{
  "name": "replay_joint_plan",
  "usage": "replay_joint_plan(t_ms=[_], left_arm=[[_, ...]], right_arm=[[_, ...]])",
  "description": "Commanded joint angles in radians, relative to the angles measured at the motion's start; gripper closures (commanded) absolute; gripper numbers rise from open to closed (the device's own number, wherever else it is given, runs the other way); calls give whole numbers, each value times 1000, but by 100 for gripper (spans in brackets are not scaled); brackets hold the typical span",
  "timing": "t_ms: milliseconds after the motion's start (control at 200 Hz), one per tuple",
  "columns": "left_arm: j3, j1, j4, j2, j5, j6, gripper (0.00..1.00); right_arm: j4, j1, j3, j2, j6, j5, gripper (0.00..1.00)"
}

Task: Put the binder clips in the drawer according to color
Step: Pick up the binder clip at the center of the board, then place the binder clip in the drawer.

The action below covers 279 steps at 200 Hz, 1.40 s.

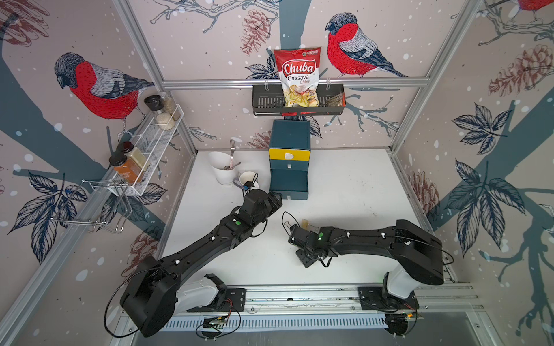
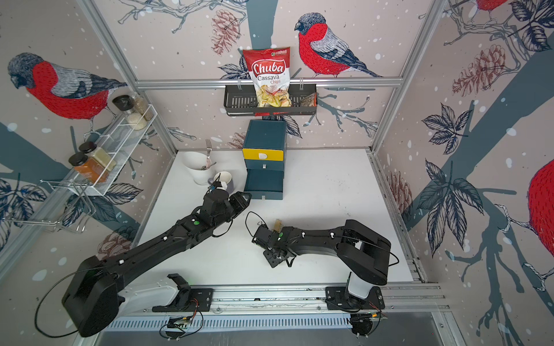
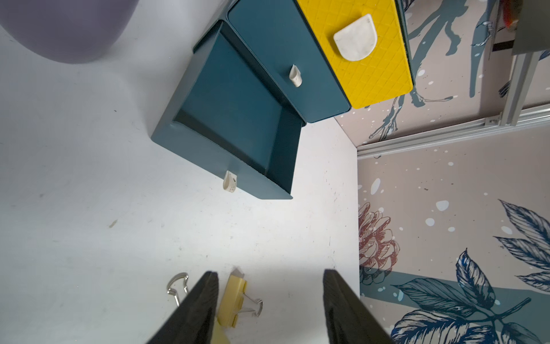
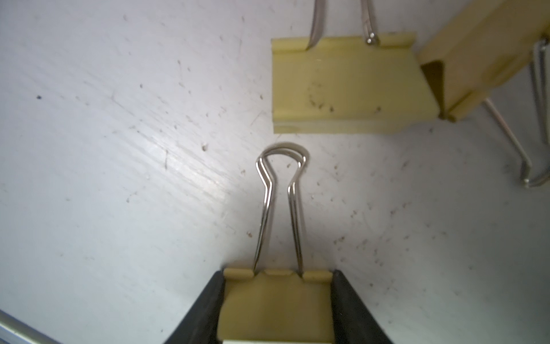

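The bottom drawer is pulled out, so the robot's right gripper will next lift up, move outward over the bare inside of the bottom drawer and let go of the yellow clip.
The teal drawer chest [image 1: 289,134] stands at the back of the table, its top front yellow [image 3: 366,50]. Its bottom drawer [image 3: 238,119] is pulled out and shows a bare inside. My left gripper [image 3: 270,275] hovers open just in front of that drawer [image 1: 278,199], nothing between its fingers. A yellow binder clip [image 3: 232,300] lies on the table below it. My right gripper [image 4: 278,274] is low over mid-table [image 1: 295,232], shut on a yellow binder clip [image 4: 276,300] whose silver handles point away. Two more yellow clips [image 4: 342,86] [image 4: 476,59] lie just beyond it.
A white utensil holder [image 1: 223,167] with a fork and a mug [image 1: 247,179] stand left of the chest, close to my left wrist. A black wall basket [image 1: 263,102] with a chips bag hangs above the chest. A spice rack [image 1: 150,143] lines the left wall.
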Motion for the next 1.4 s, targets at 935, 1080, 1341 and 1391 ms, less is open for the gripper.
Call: replay_joint_plan(t_ms=[935,1080,1341,1391], left_arm=[[16,184,-403,-202,233,653,48],[14,185,-403,-198,234,651,48],[11,185,-397,-186,242,652,48],[12,184,-396,-186,245,651,48]], right_arm=[[34,-423,804,398,24,168,60],[51,-436,825,450,40,174,57],[14,-440,866,486,56,169,37],[7,-438,866,478,58,175,31]])
